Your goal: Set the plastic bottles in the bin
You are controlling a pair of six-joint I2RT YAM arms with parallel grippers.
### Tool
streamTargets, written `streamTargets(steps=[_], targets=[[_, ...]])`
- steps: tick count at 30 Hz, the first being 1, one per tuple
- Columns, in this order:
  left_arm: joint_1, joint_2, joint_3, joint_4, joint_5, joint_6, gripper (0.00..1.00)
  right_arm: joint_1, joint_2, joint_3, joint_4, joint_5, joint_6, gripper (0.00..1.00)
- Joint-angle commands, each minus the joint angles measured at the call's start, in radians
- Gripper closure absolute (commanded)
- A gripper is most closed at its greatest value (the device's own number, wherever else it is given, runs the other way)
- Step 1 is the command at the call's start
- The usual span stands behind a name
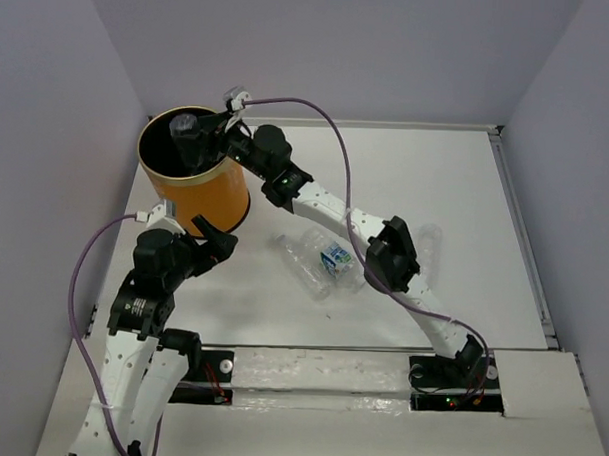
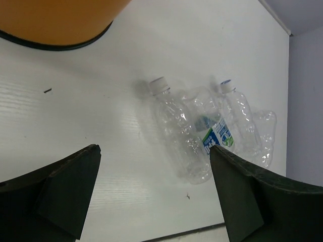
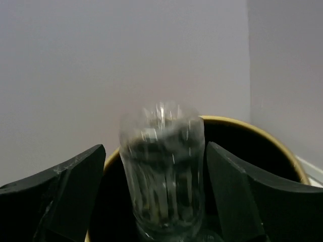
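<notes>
I will next lower my left gripper to the nearest clear lying bottle and close it behind the bottle's white cap, because there is open table on its outer side.
The orange-yellow bin [image 1: 201, 196] stands at the table's far left; it also shows in the left wrist view [image 2: 55, 20]. My right gripper [image 1: 203, 134] is over its mouth, jaws spread. A clear ribbed bottle [image 3: 164, 176], blurred, stands between the fingers [image 3: 237, 191] above the bin's black inside, with a gap on its left side. Three bottles lie mid-table: a clear one [image 2: 179, 131], a blue-green labelled one [image 2: 216, 132] and another clear one [image 2: 243, 121]. My left gripper [image 2: 154, 156] is open and empty, beside the bin's base and left of those bottles [image 1: 323, 259].
The right arm [image 1: 394, 253] stretches across the table over the lying bottles. Grey walls close in the left, back and right sides. A raised strip [image 1: 320, 371] runs along the near edge between the arm bases.
</notes>
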Motion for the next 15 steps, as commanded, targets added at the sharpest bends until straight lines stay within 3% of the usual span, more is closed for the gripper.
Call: streamTargets(steps=[1, 6, 7, 10, 12, 15], targets=[[-0.001, 0.002, -0.046, 0.074, 0.14, -0.04, 0.01, 0.014, -0.17, -0.088, 0.068, 0.029, -0.079, 0.11], [-0.013, 0.047, -0.058, 0.145, 0.174, -0.09, 0.01, 0.014, -0.445, -0.318, 0.002, 0.025, -0.148, 0.09], [-0.026, 0.056, -0.064, 0.165, 0.168, -0.095, 0.01, 0.002, -0.499, -0.466, 0.002, 0.031, -0.14, 0.1], [-0.076, 0.109, -0.101, 0.23, 0.133, -0.121, 0.01, -0.034, -0.718, -0.704, -0.008, 0.048, -0.122, 0.14], [-0.187, 0.169, -0.127, 0.306, 0.07, -0.181, 0.01, -0.086, -0.861, -1.007, -0.044, 0.062, -0.076, 0.19], [-0.362, 0.275, -0.127, 0.408, -0.041, -0.248, 0.01, -0.156, -0.976, -1.195, -0.116, 0.054, -0.008, 0.21]])
